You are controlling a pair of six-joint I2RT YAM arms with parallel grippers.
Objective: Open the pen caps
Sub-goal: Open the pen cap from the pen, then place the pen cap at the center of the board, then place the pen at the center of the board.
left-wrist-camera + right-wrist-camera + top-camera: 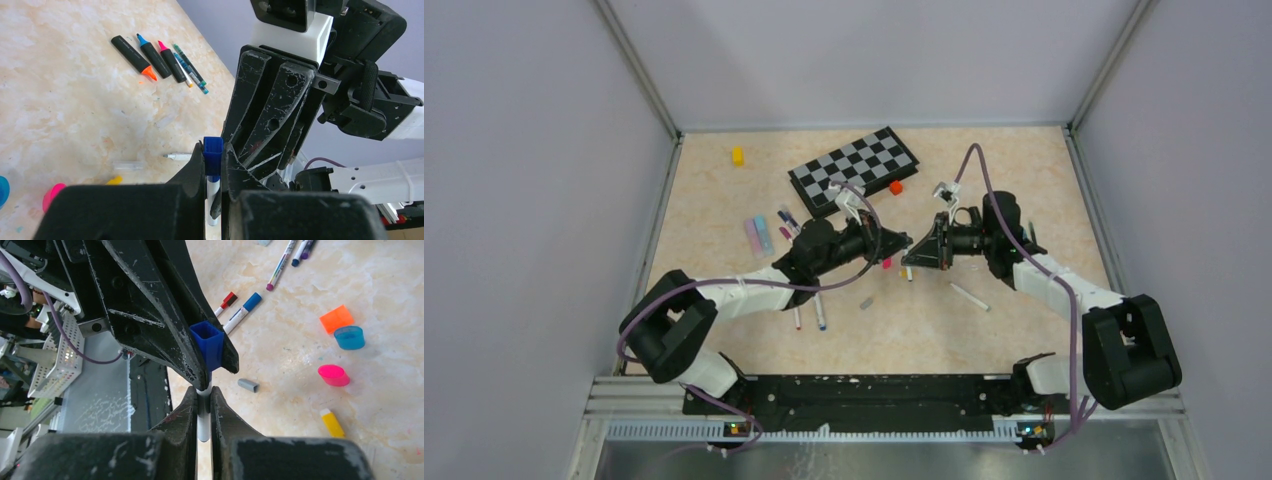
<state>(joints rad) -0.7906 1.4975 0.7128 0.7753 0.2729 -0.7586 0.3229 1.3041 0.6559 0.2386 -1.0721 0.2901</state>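
Note:
I should pull my right gripper away from the dark blue cap [213,154] and then lower it beside the loose white pen, since my left gripper holds that cap.
Both grippers meet above the middle of the table on one thin white-barrelled pen. My left gripper [898,246] [214,151] is shut on its dark blue cap [213,154] [207,341]. My right gripper [915,259] [202,396] is shut on the white barrel [202,412] just below the cap. The cap still sits on the barrel. Loose caps lie on the table: orange [336,319], light blue [349,337], pink [333,375], grey [248,385] and yellow [331,422].
A black-and-grey chessboard [854,168] lies at the back, with an orange block [896,186] beside it and a yellow block [737,155] further left. Black highlighters [150,54] lie uncapped in a row. More pens [809,318] and one white pen [969,296] lie near the arms.

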